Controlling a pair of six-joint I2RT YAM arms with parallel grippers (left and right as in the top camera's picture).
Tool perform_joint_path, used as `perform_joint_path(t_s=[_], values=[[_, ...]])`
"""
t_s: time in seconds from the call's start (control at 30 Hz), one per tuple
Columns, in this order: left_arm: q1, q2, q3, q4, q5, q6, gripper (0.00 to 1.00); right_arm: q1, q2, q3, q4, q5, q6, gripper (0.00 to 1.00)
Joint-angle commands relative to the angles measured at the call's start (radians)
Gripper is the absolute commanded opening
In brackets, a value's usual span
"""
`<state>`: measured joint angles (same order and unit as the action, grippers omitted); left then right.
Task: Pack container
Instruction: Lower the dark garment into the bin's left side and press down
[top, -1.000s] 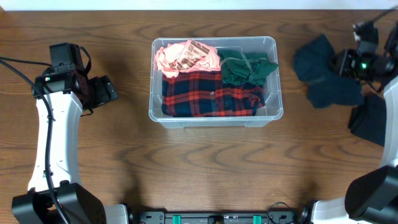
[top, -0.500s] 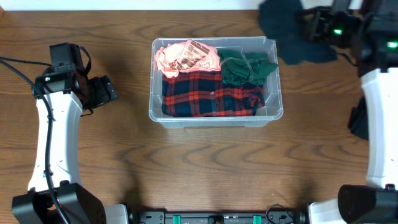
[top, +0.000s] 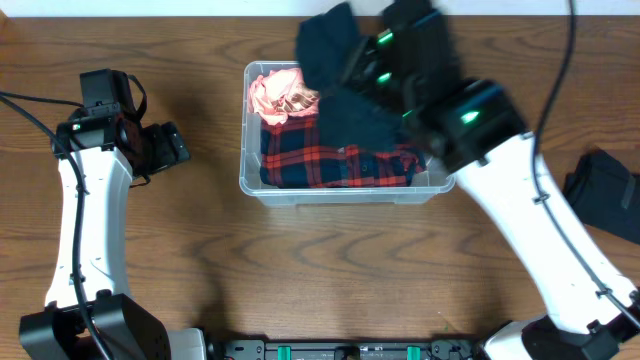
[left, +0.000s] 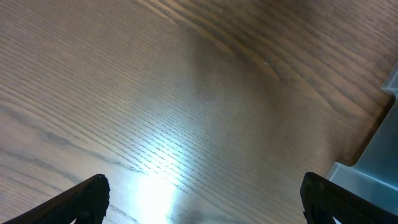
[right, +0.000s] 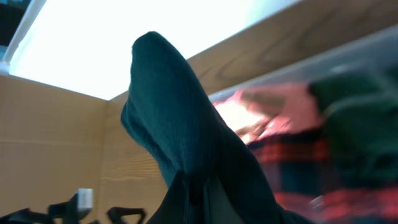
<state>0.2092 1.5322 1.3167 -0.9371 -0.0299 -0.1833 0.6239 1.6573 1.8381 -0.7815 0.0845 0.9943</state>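
My right gripper should go down over the plaid cloth, to the left in the overhead view, and release the navy garment, because the cloth is bare by the pink garment.
The clear plastic container sits at the table's middle and holds a red and navy plaid cloth and a pink garment. My right gripper is shut on a dark navy garment and holds it in the air over the container's back right part, hiding what lies under it. In the right wrist view the navy garment fills the centre, with the plaid cloth and container behind. My left gripper is open and empty over bare wood left of the container, whose corner shows in the left wrist view.
Another dark garment lies on the table at the far right. The wooden table runs wide in front of the container. The right arm stretches diagonally from the front right to the container.
My right gripper lifted the navy garment from the table's right side and swung it left, to above the container. The left arm has not moved.
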Motion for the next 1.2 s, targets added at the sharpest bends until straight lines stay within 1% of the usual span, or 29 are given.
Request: perform_joint_path(t_s=[0.0,0.07,0.2,0.37,0.53,0.63,0.73,0.77,0.83,0.93,0.97,1.03,1.1,1.17], values=[[0.004,0.005,0.001,-0.011,-0.005,-0.002,0.98,0.092,0.042,0.012,0.002,0.215,0.237,0.01],[0.004,0.005,0.001,-0.012,-0.005,-0.002,0.98,0.127,0.064,0.012,0.002,0.257,0.296,0.01],[0.004,0.005,0.001,-0.012,-0.005,-0.002,0.98,0.152,0.114,0.012,0.005,0.259,0.427,0.01],[0.004,0.005,0.001,-0.012,-0.005,-0.002,0.98,0.154,0.176,0.012,0.020,0.218,0.518,0.01],[0.004,0.005,0.001,-0.013,-0.005,-0.002,0.98,0.158,0.240,0.012,0.105,0.104,0.528,0.01],[0.004,0.005,0.001,-0.016,-0.005,-0.002,0.98,0.165,0.259,0.012,0.138,0.090,0.528,0.01],[0.004,0.005,0.001,-0.016,-0.005,-0.002,0.98,0.166,0.259,0.012,0.135,0.092,0.527,0.02],[0.004,0.005,0.001,-0.015,-0.005,-0.002,0.98,0.166,0.259,0.012,0.131,0.092,0.526,0.07],[0.004,0.005,0.001,-0.015,-0.005,-0.002,0.98,0.162,0.259,0.012,0.119,0.092,0.499,0.36],[0.004,0.005,0.001,-0.015,-0.005,-0.002,0.98,0.158,0.259,0.012,0.069,0.095,0.422,0.52],[0.004,0.005,0.001,-0.015,-0.005,-0.002,0.98,0.155,0.259,0.012,0.041,0.100,0.389,0.61],[0.004,0.005,0.001,-0.014,-0.005,-0.002,0.98,0.148,0.259,0.012,-0.018,0.124,0.307,0.68],[0.004,0.005,0.001,-0.014,-0.005,-0.002,0.98,0.146,0.259,0.012,-0.073,0.182,0.203,0.71],[0.004,0.005,0.001,-0.014,-0.005,-0.002,0.98,0.145,0.259,0.012,-0.123,0.288,0.027,0.72]])
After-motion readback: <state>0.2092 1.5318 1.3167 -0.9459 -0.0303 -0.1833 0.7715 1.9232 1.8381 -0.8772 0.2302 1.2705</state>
